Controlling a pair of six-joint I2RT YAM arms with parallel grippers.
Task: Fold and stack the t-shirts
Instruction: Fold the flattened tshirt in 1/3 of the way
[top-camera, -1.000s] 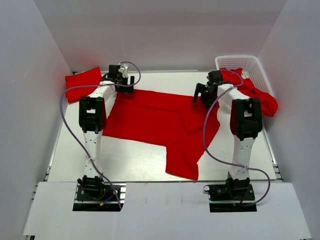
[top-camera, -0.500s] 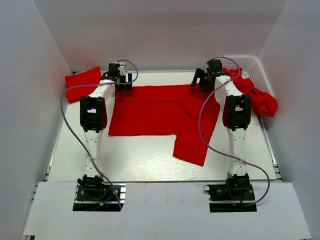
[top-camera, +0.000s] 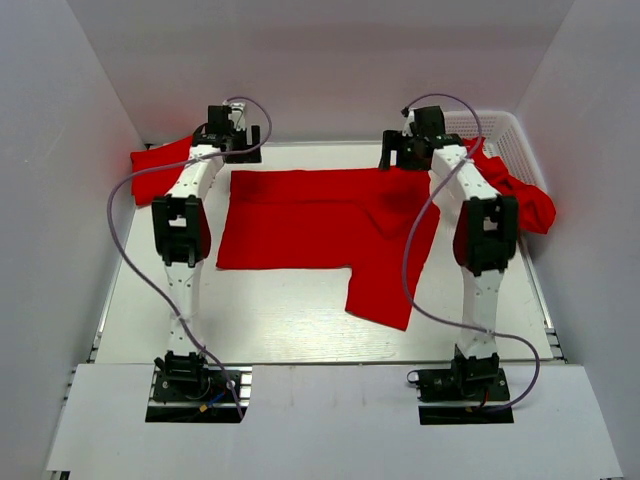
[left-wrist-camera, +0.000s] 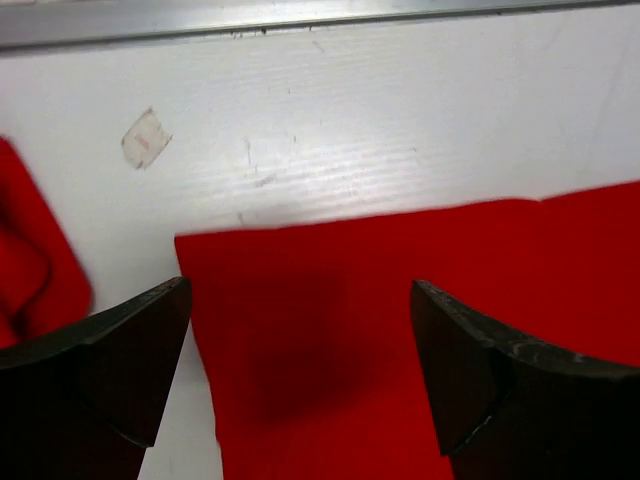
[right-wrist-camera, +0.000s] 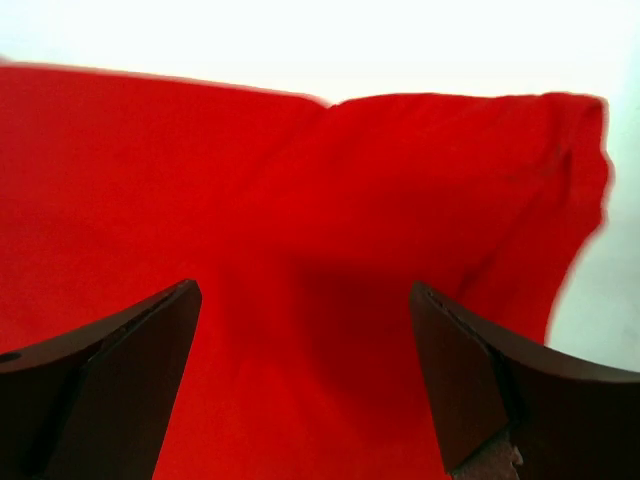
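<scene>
My left gripper hovers at the spread shirt's far edge, so it will next move back and down, turning, to the spread shirt's near corner (top-camera: 221, 265) on the folded shirt's side.
One red t-shirt (top-camera: 310, 220) lies spread flat on the white table, with one part reaching toward the near edge (top-camera: 385, 290). My left gripper (top-camera: 238, 140) is open and empty, hovering over the shirt's far left corner (left-wrist-camera: 300, 330). My right gripper (top-camera: 405, 152) is open and empty over the far right part of the same shirt (right-wrist-camera: 300, 180). In both wrist views the dark fingers (left-wrist-camera: 110, 360) (right-wrist-camera: 100, 370) stand wide apart with red cloth below them. A folded red shirt (top-camera: 158, 165) lies at the far left and also shows in the left wrist view (left-wrist-camera: 30, 260).
A white lattice basket (top-camera: 495, 125) stands at the back right with more red shirts (top-camera: 520, 200) spilling over its near rim. White walls close in the table on the left, right and back. A metal rail (left-wrist-camera: 300, 18) runs along the far table edge.
Both grippers dragged the shirt toward the back and laid it flat. They have since lifted off its far edge, still open, and drawn slightly toward the back wall.
</scene>
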